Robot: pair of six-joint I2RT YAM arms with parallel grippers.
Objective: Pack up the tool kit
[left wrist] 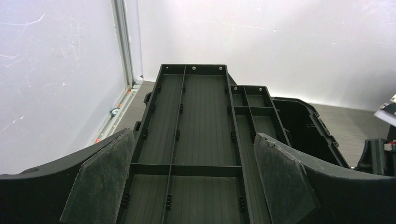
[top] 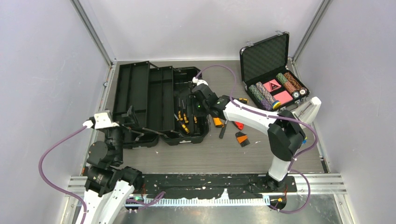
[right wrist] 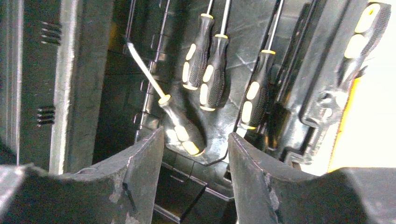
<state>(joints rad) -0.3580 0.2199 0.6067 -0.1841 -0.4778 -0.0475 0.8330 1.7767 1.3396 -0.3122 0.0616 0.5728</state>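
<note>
My right gripper is going to lift off the toolbox next and then move down onto a screwdriver handle, because that handle still lies loose beside the poker chip case.
The black toolbox lies open at the left middle of the table, its lid folded out to the left. Several yellow-and-black screwdrivers lie in its base and show in the right wrist view, one of them loose and slanted. My right gripper hangs open and empty over the base, just above the screwdriver handles. My left gripper is open and empty at the near end of the lid, looking along its divided inside.
Loose tools lie on the table right of the toolbox: an orange-and-black one, a black one, a red one, another orange-and-black one. A yellow-and-black screwdriver lies at the base's edge. The open poker chip case stands back right.
</note>
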